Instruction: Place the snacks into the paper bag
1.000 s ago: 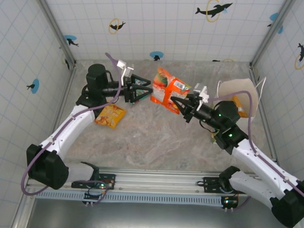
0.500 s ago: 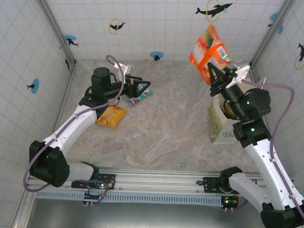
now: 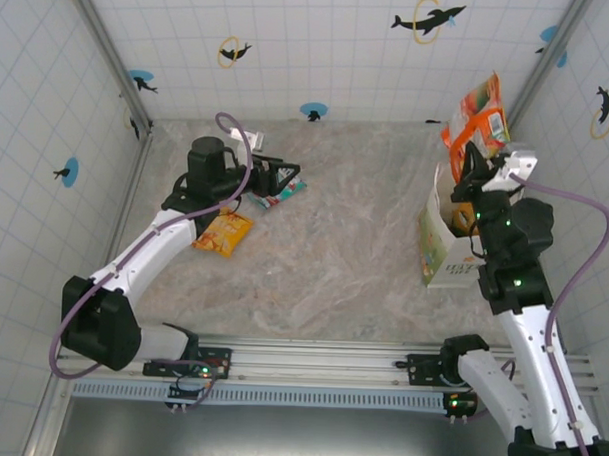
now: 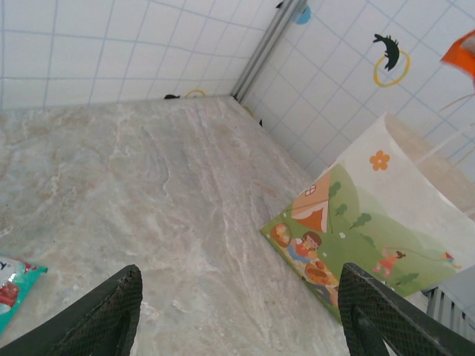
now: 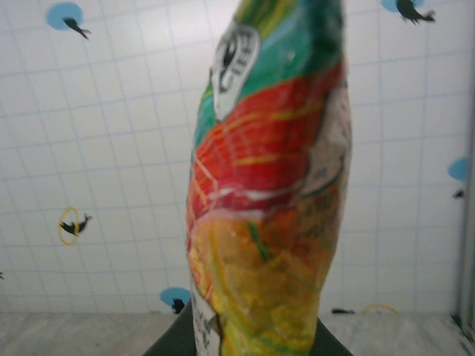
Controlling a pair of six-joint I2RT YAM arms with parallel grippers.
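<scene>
My right gripper will move down next and tip its fingers down over the paper bag's opening (image 3: pixel 447 197) to release the orange snack packet (image 3: pixel 476 116), which is still above the paper bag's rim.
My right gripper (image 3: pixel 474 157) is shut on an orange snack packet (image 3: pixel 476 116), holding it upright in the air just above the paper bag's mouth. In the right wrist view this packet (image 5: pixel 267 185) stands tall and hides the fingers. The paper bag (image 3: pixel 439 248) stands at the right, its green printed side (image 4: pixel 371 222) facing the left arm. My left gripper (image 3: pixel 278 177) is open and holds nothing, hovering over a teal snack packet (image 3: pixel 287 190) whose end reaches a little past its fingers to the right. A yellow-orange packet (image 3: pixel 222 232) lies flat under the left arm.
Tiled walls with dolphin stickers enclose the marble tabletop (image 3: pixel 333 259) on three sides. The bag stands close to the right wall. A metal rail (image 3: pixel 310 363) runs along the near edge by the arm bases.
The right arm has carried the orange packet from the middle of the table up and to the right, over the bag. The left gripper has shifted only slightly, staying by the teal packet.
</scene>
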